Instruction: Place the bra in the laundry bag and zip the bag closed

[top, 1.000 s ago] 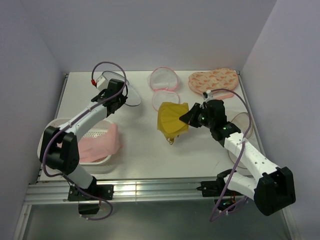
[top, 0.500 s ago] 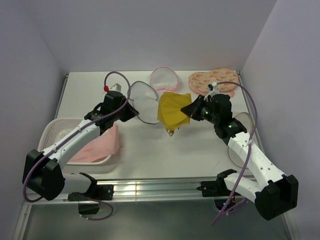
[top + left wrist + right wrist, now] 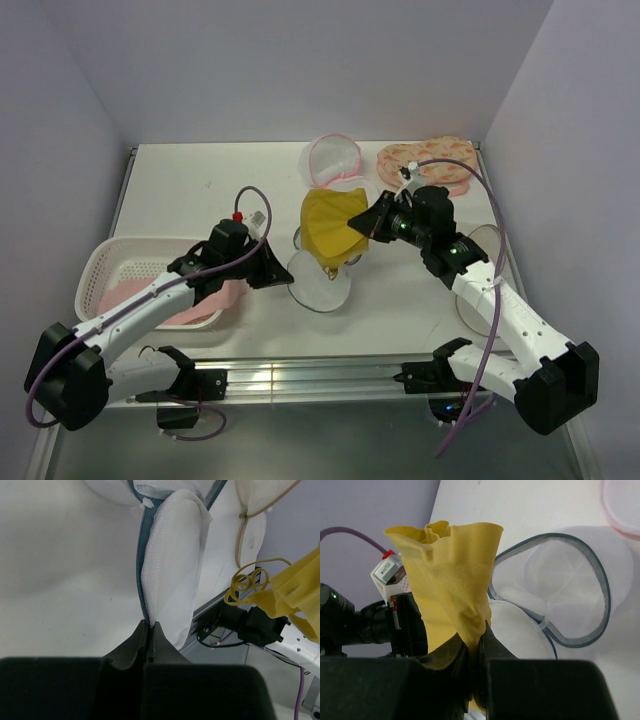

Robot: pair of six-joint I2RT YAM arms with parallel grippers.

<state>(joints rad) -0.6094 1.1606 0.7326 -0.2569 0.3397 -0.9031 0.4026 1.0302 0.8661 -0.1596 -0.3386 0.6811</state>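
Note:
The right gripper carries the bra down into the laundry bag next, then away from my base inside its far grey rim (image 3: 571,586).
The laundry bag (image 3: 322,287), white mesh with a grey zip rim, lies open on the table under and just in front of the bra. My left gripper (image 3: 281,277) is shut on its left rim; in the left wrist view the jaws (image 3: 150,624) pinch the grey zip rim (image 3: 138,565). My right gripper (image 3: 369,223) is shut on a yellow bra (image 3: 328,229) and holds it hanging just above the bag. In the right wrist view the bra (image 3: 451,575) hangs from the shut gripper (image 3: 481,633), with the open bag (image 3: 559,592) below it.
A pink-rimmed mesh bag (image 3: 333,158) and a peach patterned padded piece (image 3: 428,160) lie at the back. A white basket (image 3: 118,262) with pink cloth (image 3: 195,298) stands at the left. A clear mesh dome (image 3: 484,262) sits by the right arm.
My left arm has pulled the laundry bag from the back left to the table's middle front. My right gripper has moved the yellow bra a little left, over the bag.

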